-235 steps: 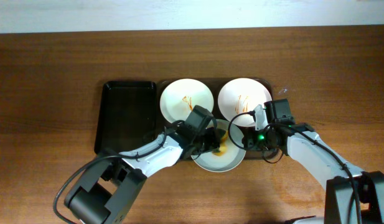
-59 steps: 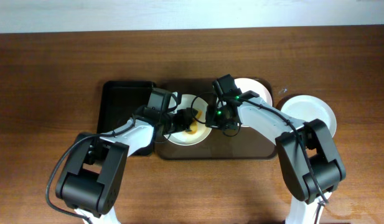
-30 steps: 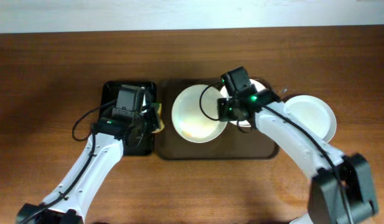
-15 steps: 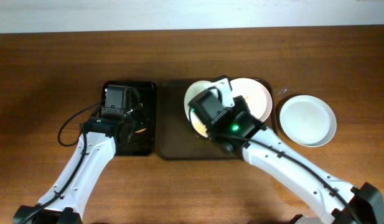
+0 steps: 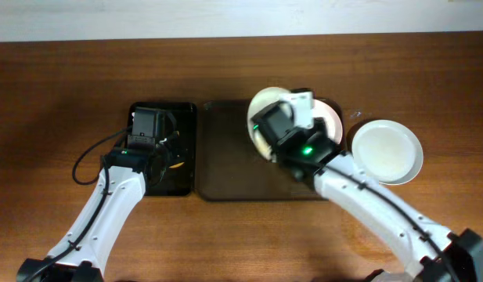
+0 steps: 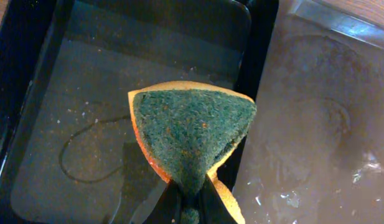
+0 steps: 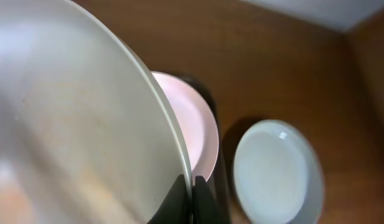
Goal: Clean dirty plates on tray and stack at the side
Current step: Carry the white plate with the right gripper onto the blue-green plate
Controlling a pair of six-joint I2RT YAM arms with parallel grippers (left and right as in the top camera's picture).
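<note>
The held plate in my right gripper swings past the pink plate on the tray next, then comes down onto the third pale plate (image 5: pixel 387 152) (image 7: pixel 278 172).
My right gripper (image 5: pixel 266 146) is shut on the rim of a pale plate (image 5: pixel 262 106) and holds it tilted above the dark brown tray (image 5: pixel 229 164). In the right wrist view the held plate (image 7: pixel 73 118) fills the left side, with the gripper (image 7: pixel 193 188) pinching its edge. A pink plate (image 5: pixel 329 117) lies on the tray's right end, also seen in the right wrist view (image 7: pixel 195 127). A third pale plate (image 5: pixel 387 150) sits on the table right of the tray. My left gripper (image 6: pixel 190 198) is shut on a green-and-yellow sponge (image 6: pixel 192 134) over the black tray.
The smaller black tray (image 5: pixel 139 117) lies directly left of the brown tray; in the left wrist view its floor (image 6: pixel 86 124) shows crumbs and a wet ring. The brown tray's wet left part (image 6: pixel 316 124) is bare. Wooden table surrounds both.
My right gripper has carried the tilted plate a little to the right, over the pink plate on the tray. The left arm with the sponge has moved from the brown tray to over the black tray.
</note>
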